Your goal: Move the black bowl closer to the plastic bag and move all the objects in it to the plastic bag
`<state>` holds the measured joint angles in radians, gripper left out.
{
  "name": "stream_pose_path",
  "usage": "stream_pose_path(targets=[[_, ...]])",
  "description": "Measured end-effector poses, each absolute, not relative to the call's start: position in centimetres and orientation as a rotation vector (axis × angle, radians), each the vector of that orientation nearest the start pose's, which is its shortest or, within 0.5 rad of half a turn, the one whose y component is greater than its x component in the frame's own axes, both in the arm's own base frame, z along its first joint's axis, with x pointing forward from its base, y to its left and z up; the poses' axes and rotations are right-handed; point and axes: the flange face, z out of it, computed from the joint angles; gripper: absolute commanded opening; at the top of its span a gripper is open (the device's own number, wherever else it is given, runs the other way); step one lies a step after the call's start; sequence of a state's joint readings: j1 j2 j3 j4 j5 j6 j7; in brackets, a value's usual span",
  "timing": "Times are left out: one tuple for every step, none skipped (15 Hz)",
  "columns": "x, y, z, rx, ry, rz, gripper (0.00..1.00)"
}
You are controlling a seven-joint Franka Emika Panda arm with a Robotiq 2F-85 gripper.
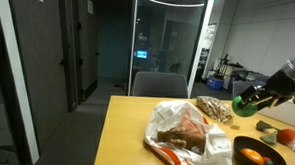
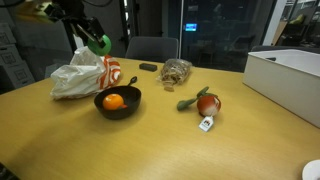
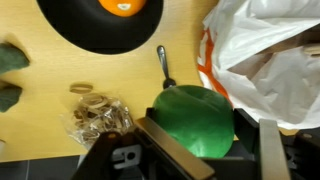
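Note:
I should next move my gripper to the right in the wrist view and down over the white bag's opening [image 1: 190, 128] [image 3: 285, 68], because the round green object is still hanging beside it.
The black bowl [image 2: 127, 108] sits on the wooden table next to the white plastic bag [image 2: 76, 80], with an orange [image 2: 113, 100] in it. The bowl [image 3: 85, 30] and orange [image 3: 120, 6] also show at the top of the wrist view, and both appear in an exterior view, bowl [image 1: 238, 149] and orange [image 1: 255, 156]. My gripper [image 2: 98, 42] hangs in the air above the bag's edge, shut on a round green object [image 3: 195, 118]. The wrist view shows the bag [image 3: 265, 60] to the right of the gripper [image 3: 205, 128].
A clear packet of tan rubber bands [image 2: 176, 70] lies at the back of the table. A red and green vegetable toy [image 2: 207, 103] lies to the bowl's right. A white box [image 2: 290, 75] stands at the far right. A small dark spoon [image 3: 165, 66] lies beside the bag.

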<state>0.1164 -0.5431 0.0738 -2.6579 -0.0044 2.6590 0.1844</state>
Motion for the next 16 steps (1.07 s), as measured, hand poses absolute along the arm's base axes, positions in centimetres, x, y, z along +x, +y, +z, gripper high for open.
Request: stream_pose_path(targets=[[39.7,9.1,47.6,-2.957,-0.067,-0.831,0.53],[39.3,10.3,47.8,-2.947,-0.117,-0.833,0.53],[39.0,11.4,47.8,-2.941,-0.162,-0.828,0.53],[38.7,12.5,47.6,-2.940,-0.208,-0.817,0.53],[38.3,13.7,47.2,-2.944,-0.254,-0.799,0.53],[38.0,14.8,46.8,-2.948,-0.298,-0.780,0.53],[37.8,15.8,46.4,-2.951,-0.342,-0.766,0.53],[37.5,16.9,45.8,-2.954,-0.386,-0.750,0.53],[37.3,17.9,45.3,-2.959,-0.430,-0.736,0.53],[37.0,19.0,44.7,-2.962,-0.474,-0.724,0.53],[36.8,20.0,44.3,-2.964,-0.520,-0.719,0.53],[36.6,21.0,43.8,-2.964,-0.567,-0.720,0.53],[36.5,22.0,43.4,-2.964,-0.618,-0.725,0.53],[36.5,22.9,43.1,-2.965,-0.668,-0.735,0.53],[36.6,23.7,42.8,-2.963,-0.720,-0.760,0.53],[36.9,24.3,42.6,-2.962,-0.761,-0.795,0.53]])
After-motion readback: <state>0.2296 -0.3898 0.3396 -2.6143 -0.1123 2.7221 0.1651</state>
